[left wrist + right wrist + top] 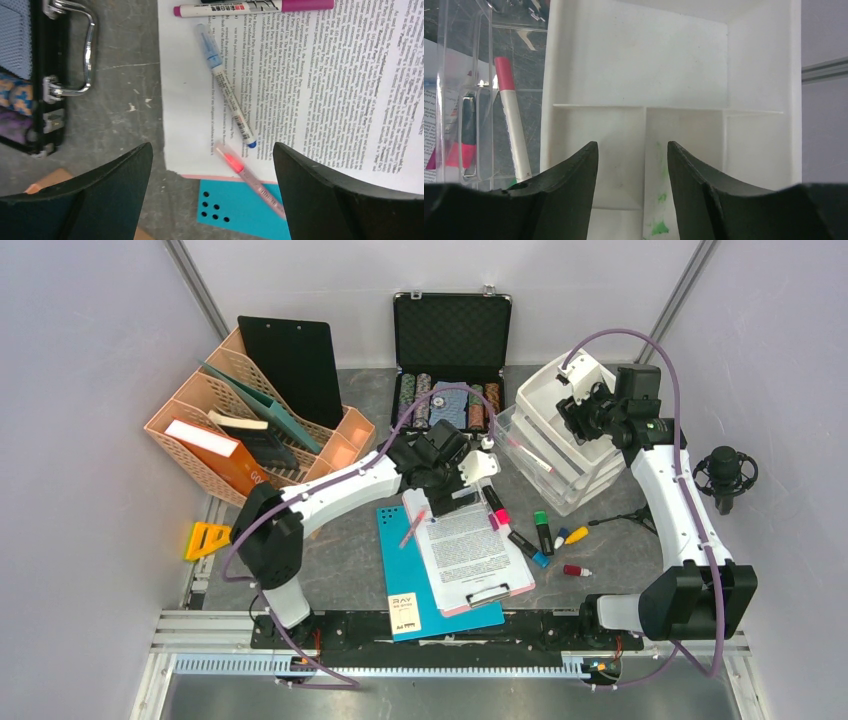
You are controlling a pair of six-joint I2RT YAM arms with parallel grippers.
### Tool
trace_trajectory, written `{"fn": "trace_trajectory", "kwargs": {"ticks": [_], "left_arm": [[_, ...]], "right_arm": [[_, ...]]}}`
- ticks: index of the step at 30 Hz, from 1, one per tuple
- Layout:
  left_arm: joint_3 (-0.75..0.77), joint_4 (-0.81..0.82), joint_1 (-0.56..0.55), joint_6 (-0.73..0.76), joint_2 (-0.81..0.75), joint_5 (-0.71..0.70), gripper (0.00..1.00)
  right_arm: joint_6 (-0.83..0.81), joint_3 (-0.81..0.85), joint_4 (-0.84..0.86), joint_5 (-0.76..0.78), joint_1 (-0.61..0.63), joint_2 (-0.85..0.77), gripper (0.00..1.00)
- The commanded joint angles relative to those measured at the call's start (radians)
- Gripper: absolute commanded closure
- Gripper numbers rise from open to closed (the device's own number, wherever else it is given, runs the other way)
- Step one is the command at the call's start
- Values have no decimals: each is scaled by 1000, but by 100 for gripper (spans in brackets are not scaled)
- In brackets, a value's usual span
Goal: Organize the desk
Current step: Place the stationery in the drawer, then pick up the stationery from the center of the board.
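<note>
The slim printed body of the blue pen runs lengthwise toward the gap between my fingers. My left gripper needs to lower its open fingers onto it next.
The desk point(350, 540) is a dark grey mottled tabletop. On it lies a pink clipboard with a printed sheet point(465, 550), partly over a teal folder point(400, 580). My left gripper point(447, 502) point(212, 146) hangs wide open over the sheet's top left corner, holding nothing. Below its jaws a pink pen point(250, 181) lies across the sheet's edge and the folder, looking blurred. A blue pen point(225, 85) and a magenta marker point(250, 7) also rest on the paper. My right gripper point(575, 410) point(632, 143) is open and empty above a white divided tray point(634, 60).
An orange file rack point(255, 430) stands at the back left, an open black case of chips point(450, 340) at the back centre. The tray tops clear drawers point(560, 465) holding a red-capped marker point(511, 120). Loose markers point(541, 530) lie right of the clipboard, near a microphone point(725, 475).
</note>
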Motion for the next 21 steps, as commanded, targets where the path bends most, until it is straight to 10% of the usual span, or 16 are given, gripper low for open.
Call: {"fn": "trace_trajectory", "kwargs": {"ticks": [1,21], "left_arm": [[-3,90,10,-156,50,97,7],[-58,174,10,-138,228,20,34]], "right_arm": [[25,-14,36,-12,-4,-33,42],[11,-13,30,4,-3,-37,43]]}}
